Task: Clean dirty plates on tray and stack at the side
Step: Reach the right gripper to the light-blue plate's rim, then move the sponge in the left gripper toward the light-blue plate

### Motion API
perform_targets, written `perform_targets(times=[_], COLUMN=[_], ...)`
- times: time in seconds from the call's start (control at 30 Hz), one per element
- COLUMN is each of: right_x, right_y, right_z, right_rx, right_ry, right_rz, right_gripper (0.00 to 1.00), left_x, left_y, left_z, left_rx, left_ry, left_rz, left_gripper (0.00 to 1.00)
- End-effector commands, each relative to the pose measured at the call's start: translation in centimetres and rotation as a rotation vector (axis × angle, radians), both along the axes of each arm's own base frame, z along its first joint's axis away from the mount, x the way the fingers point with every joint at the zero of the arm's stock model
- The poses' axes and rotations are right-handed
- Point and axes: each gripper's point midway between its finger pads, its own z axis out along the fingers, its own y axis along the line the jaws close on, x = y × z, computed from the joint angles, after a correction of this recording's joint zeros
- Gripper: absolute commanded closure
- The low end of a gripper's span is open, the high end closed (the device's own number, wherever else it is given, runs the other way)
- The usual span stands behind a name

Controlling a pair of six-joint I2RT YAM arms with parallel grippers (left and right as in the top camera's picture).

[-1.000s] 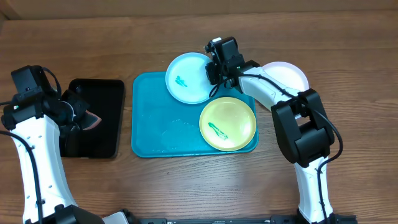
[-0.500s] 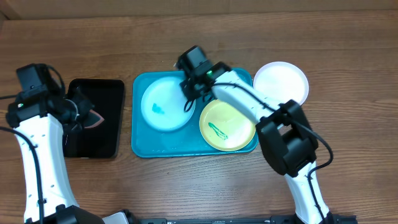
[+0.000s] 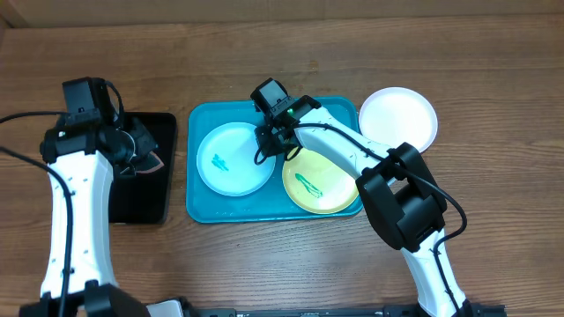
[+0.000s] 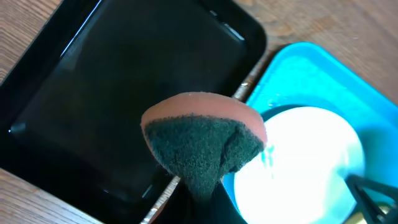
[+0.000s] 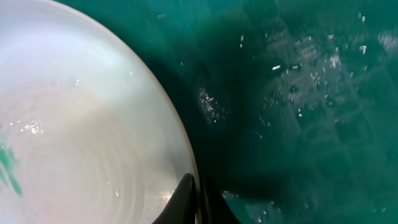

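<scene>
The sponge (image 4: 202,140) hangs above the black tray, close to the turquoise tray's side. My left gripper lowers next and shifts toward the black tray's middle (image 4: 132,102), onto its bottom.
The turquoise tray (image 3: 339,113) holds a pale blue plate (image 3: 242,167) with a green smear at its left and a yellow-green plate (image 3: 330,185) with a green smear at its right. My right gripper (image 3: 269,145) is shut on the pale blue plate's right rim (image 5: 183,155), the plate lying flat on the tray (image 5: 298,112). A clean white plate (image 3: 398,117) sits on the table right of the tray. My left gripper (image 3: 145,157) is shut on a sponge (image 4: 202,140), held over the black tray (image 4: 93,93).
The narrow black tray (image 3: 141,198) lies left of the turquoise tray. The turquoise tray's floor is wet with droplets. Bare wooden table surrounds everything.
My right gripper carried the pale blue plate from the tray's far edge down onto the tray's left half. My left arm moved right and forward with the sponge, over the black tray.
</scene>
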Motion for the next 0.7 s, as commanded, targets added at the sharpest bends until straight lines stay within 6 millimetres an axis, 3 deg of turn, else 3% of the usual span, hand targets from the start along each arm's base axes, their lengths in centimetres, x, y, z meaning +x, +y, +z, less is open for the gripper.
perform_targets(times=[0.0, 0.13, 0.3, 0.37, 0.67], right_x=[-2.0, -2.1, -2.3, -2.2, -1.5], right_y=[-1.0, -1.0, -1.2, -1.1, -1.4], right_z=[-2.9, -2.9, -2.9, -2.9, -2.9], right_rx=[-0.038, -0.040, -0.048, -0.045, -0.063], right_ry=[0.099, 0.100, 0.109, 0.106, 0.070], right_rz=[-0.062, -0.062, -0.062, -0.062, -0.072], right_gripper=[0.96, 0.96, 0.96, 0.96, 0.96], left_x=[0.3, 1.0, 1.3, 1.8, 1.5], left_y=[0.3, -0.3, 4.2, 5.2, 6.4], left_z=[-2.0, -3.4, -3.2, -3.8, -11.4], left_rx=[0.004, -0.021, 0.136, 0.135, 0.095], left_ry=[0.061, 0.079, 0.070, 0.061, 0.243], left_rz=[-0.008, -0.066, 0.080, 0.103, 0.116], left_gripper=[0.96, 0.96, 0.96, 0.96, 0.96])
